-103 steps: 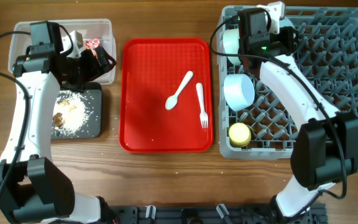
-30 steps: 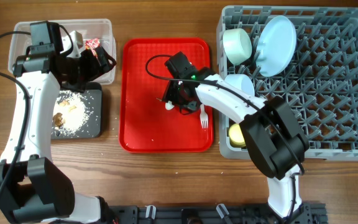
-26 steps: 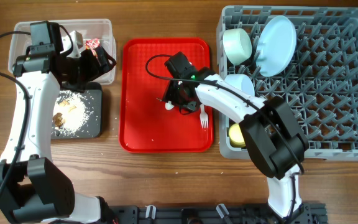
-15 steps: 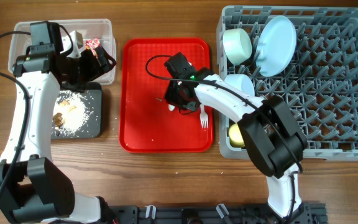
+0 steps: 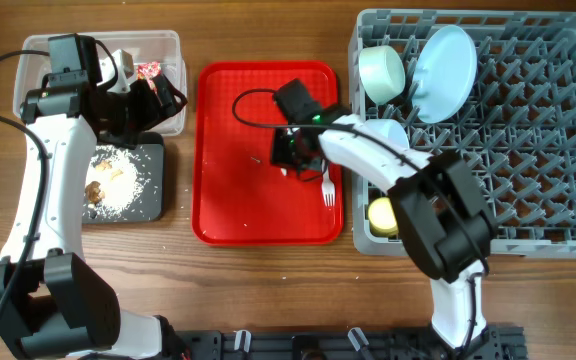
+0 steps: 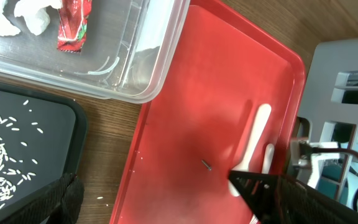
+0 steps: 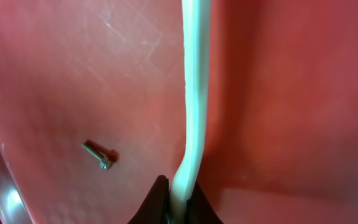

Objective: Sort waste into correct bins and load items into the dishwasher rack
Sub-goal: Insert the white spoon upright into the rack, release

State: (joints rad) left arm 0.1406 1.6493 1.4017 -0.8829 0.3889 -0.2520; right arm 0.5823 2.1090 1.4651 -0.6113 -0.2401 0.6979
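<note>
My right gripper rises off the tray next. Then it lowers over the rack beside the pale blue bowl to release the spoon, since slots there stand empty.
My right gripper is over the flat red tray and shut on the white spoon, pinching its handle near one end; the spoon also shows in the left wrist view. The white fork lies on the tray beside it. My left gripper is open and empty above the right edge of the clear tub, which holds white tissue and a red wrapper. The black tray holds rice scraps.
The grey dishwasher rack at the right holds a mint bowl, a pale blue plate, a pale blue bowl and a yellow cup. A small screw lies on the red tray.
My right arm came from the rack to the red tray, closed on the spoon, and has shifted slightly up and right with it. The left arm has not moved.
</note>
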